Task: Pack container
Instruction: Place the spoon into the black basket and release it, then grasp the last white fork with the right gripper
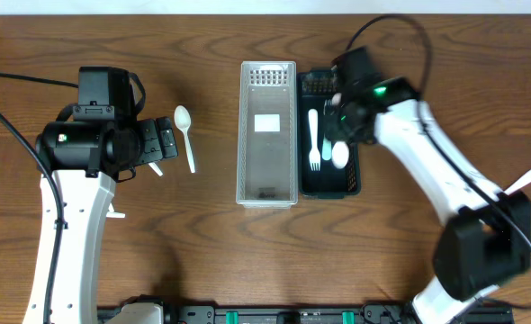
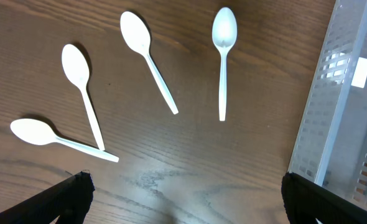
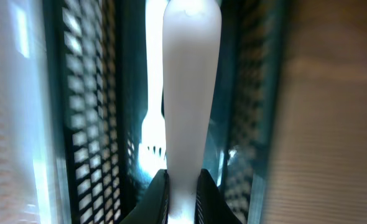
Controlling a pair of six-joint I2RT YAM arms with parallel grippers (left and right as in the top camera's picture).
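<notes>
My right gripper holds the spoon and will next lower it farther into the dark mesh container (image 1: 354,175), moving toward the clear container, over the fork (image 1: 313,139).
My right gripper (image 1: 345,106) hovers over the dark mesh container (image 1: 354,175) and is shut on a white plastic spoon (image 3: 190,93), whose bowl hangs low inside it (image 1: 340,155). A white fork (image 1: 313,139) lies in that container and shows under the spoon in the right wrist view (image 3: 150,134). A clear perforated container (image 1: 267,193) stands beside it, with nothing but a label in it. My left gripper (image 2: 183,202) is open and empty above the table. Several white spoons (image 2: 147,59) lie ahead of it; one shows overhead (image 1: 185,135).
The clear container's wall (image 2: 333,118) is at the right edge of the left wrist view. Both containers stand side by side mid-table. The spoons lie left of them on bare wood. A white utensil tip (image 1: 521,183) shows by the right arm's base.
</notes>
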